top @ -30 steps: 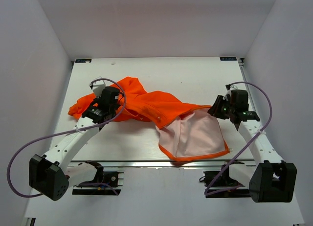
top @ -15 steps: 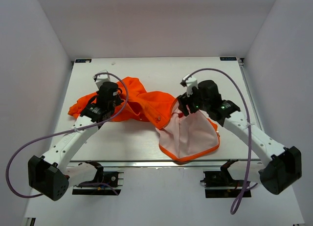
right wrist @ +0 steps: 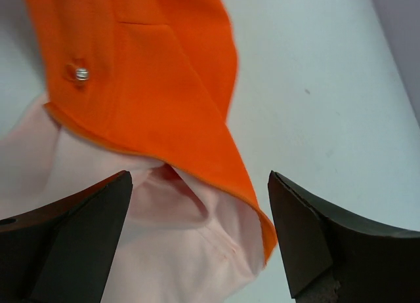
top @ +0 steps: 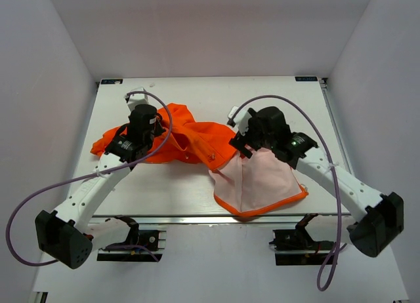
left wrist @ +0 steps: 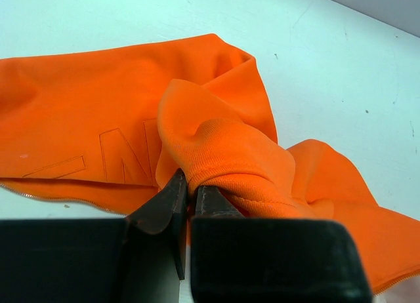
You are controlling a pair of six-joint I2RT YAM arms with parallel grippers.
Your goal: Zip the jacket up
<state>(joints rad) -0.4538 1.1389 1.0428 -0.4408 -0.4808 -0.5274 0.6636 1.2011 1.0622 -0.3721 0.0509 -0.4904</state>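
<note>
Next, my right gripper needs to lower toward the left in the top view onto the jacket panel's orange edge, which lies below it, crossing between the open fingers.
The orange jacket lies crumpled across the middle of the table, one front panel turned over so its pale pink lining faces up. My left gripper is shut on a thick fold of orange fabric at the jacket's left part; the jaws pinch it tight. A zipper edge runs along the flat panel at the left. My right gripper stands open over the corner where the orange panel folds over the lining. A small metal stud shows on that panel.
The white table is boxed in by grey walls at the left, right and back. A metal rail runs along the near edge. Purple cables loop from both arms.
My right arm swung left from the table's right side to the turned-over panel and its jaws opened wide. The pink flap shifted a little. My left gripper kept its hold and edged away.
</note>
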